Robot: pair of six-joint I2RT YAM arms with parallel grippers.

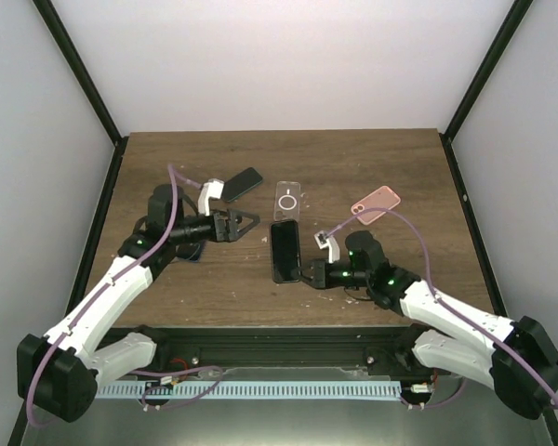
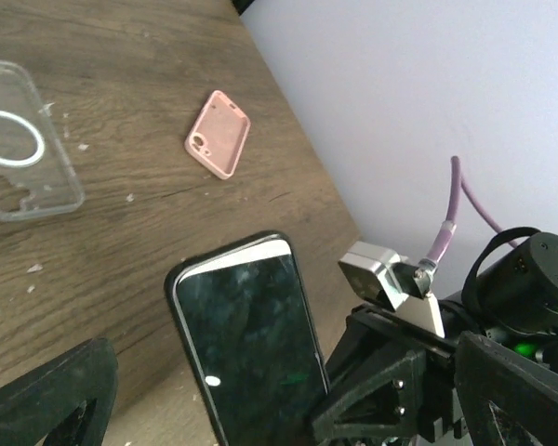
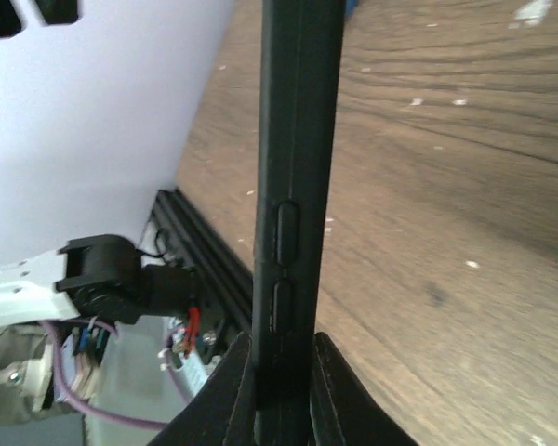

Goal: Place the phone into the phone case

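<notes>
The open wood near the pink case is below my right gripper and to its right in the top view, so I will move my gripper there and down and let go of the phone.
My right gripper (image 1: 307, 272) is shut on the near end of a black phone (image 1: 284, 249) and holds it edge-on. In the right wrist view the phone's edge (image 3: 293, 186) with two side buttons stands between my closed fingers (image 3: 237, 390). In the left wrist view the phone (image 2: 246, 344) shows its dark screen, a black rim around it and a pale strip at its far end. My left gripper (image 1: 237, 223) is open and empty, left of the phone. Its fingers (image 2: 51, 400) frame the phone from a distance.
A clear case with a white ring (image 1: 288, 199) (image 2: 19, 153) lies just beyond the phone. A pink case (image 1: 376, 203) (image 2: 218, 133) lies to the right. A dark flat phone or case (image 1: 242, 183) lies behind my left gripper. Dark frame posts stand at the table's sides.
</notes>
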